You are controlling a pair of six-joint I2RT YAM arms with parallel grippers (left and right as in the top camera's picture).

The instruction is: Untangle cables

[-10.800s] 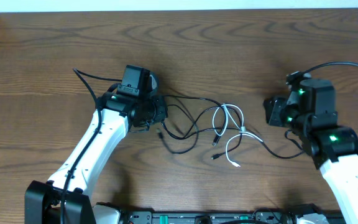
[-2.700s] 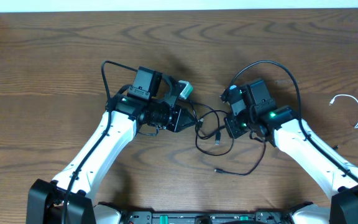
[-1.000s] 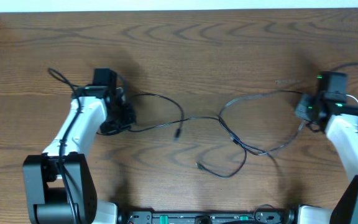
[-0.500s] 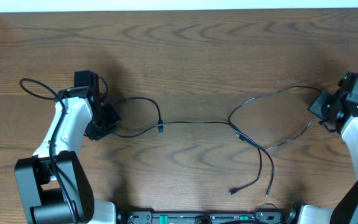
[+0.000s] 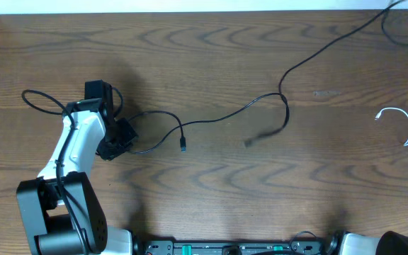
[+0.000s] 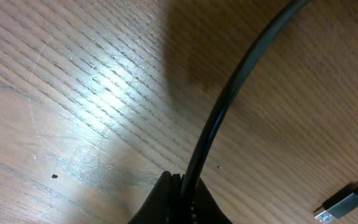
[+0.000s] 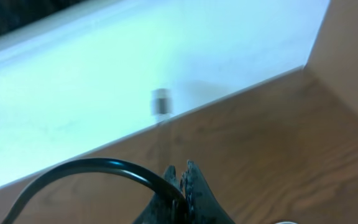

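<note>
The black cable's held part still arches above the tabletop, so my right gripper needs to move back and down toward the tabletop near the white cable and release the black cable.
My left gripper [image 5: 119, 140] is shut on a black cable [image 5: 158, 145] at the table's left; in the left wrist view the cable [image 6: 219, 118] rises out of the closed jaws [image 6: 184, 190]. A short loop ends in a blue-tipped plug [image 5: 183, 146], also in the left wrist view [image 6: 344, 202]. A black cable [image 5: 317, 53] is stretched from the table's middle up to the top right corner; its loose end [image 5: 248, 142] is blurred. My right gripper [image 7: 182, 180] is shut on that black cable [image 7: 104, 167], out of the overhead view. A white cable [image 5: 406, 127] lies at the right edge.
The left arm's own thicker wiring [image 5: 44, 103] loops beside its wrist. A pale wall or board [image 7: 135, 74] borders the table's far edge in the right wrist view. The wooden table [image 5: 211, 205] carries nothing else.
My right arm has pulled up and away to the top right, out of the overhead view, dragging the black cable with it. The loose ends near the front edge have swept up toward the middle. My left arm has moved to the left.
</note>
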